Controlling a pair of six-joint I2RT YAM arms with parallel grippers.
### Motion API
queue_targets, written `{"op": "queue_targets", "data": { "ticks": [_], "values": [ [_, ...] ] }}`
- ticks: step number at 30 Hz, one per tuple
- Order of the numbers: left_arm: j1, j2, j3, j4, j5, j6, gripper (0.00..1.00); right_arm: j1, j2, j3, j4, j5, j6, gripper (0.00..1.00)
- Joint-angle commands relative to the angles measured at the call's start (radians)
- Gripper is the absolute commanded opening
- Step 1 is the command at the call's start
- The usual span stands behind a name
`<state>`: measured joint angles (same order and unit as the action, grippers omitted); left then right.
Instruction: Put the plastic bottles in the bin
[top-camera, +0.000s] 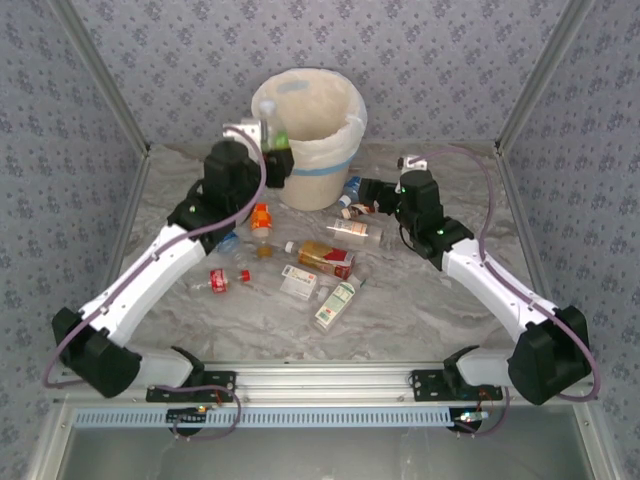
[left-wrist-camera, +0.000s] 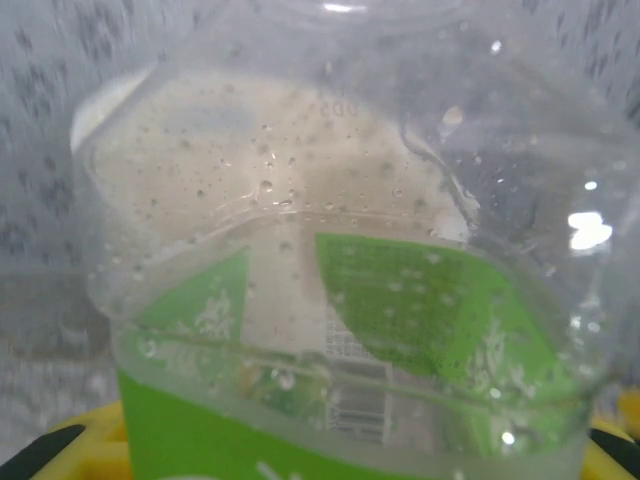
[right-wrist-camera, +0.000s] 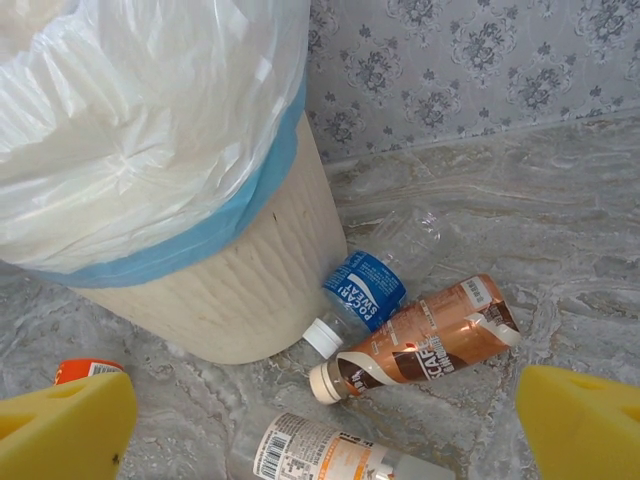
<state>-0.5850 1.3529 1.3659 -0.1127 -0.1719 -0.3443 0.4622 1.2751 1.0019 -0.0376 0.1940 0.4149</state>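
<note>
I will move my left gripper outward and over the bin's opening (top-camera: 316, 108) (left-wrist-camera: 275, 150) to let go of the clear bottle, because the bottle still hangs beside the bin's rim.
The bin (top-camera: 310, 130) is a cream bucket with a blue band and a white liner (right-wrist-camera: 150, 120), standing at the back centre. My left gripper (top-camera: 273, 157) is raised at the bin's left rim, shut on a clear bottle with a green label (left-wrist-camera: 350, 330). My right gripper (top-camera: 367, 192) hangs open just right of the bin, its yellow pads (right-wrist-camera: 65, 425) wide apart. Below it lie a blue-label bottle (right-wrist-camera: 365, 290) against the bin wall, a brown-label bottle (right-wrist-camera: 430, 340) and a white-and-orange-label bottle (right-wrist-camera: 330, 455). Several more plastic bottles lie mid-table, among them an orange one (top-camera: 261, 217).
A brown-label bottle (top-camera: 327, 257), a red-label bottle (top-camera: 218, 280), a white one (top-camera: 300, 282) and a green-and-white one (top-camera: 336, 305) are scattered on the marbled table between the arms. Patterned walls close in the back and sides. A metal rail (top-camera: 320, 380) runs along the near edge.
</note>
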Motion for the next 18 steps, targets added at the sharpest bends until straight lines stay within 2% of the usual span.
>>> {"op": "queue_targets", "data": {
  "ticks": [1, 6, 13, 18],
  "values": [
    [0.044, 0.088, 0.132, 0.124, 0.069, 0.048, 0.32, -0.006, -0.056, -0.026, -0.010, 0.009, 0.025, 1.00],
    [0.083, 0.252, 0.308, 0.118, 0.096, 0.039, 0.34, -0.005, -0.096, -0.045, -0.033, 0.028, 0.024, 1.00],
    [0.095, 0.401, 0.412, 0.104, -0.014, -0.004, 0.36, -0.008, -0.132, -0.034, -0.116, 0.046, 0.052, 1.00],
    [0.102, 0.557, 0.631, -0.113, 0.007, -0.035, 0.37, -0.012, -0.162, -0.034, -0.176, 0.068, 0.053, 1.00]
  ]
}}
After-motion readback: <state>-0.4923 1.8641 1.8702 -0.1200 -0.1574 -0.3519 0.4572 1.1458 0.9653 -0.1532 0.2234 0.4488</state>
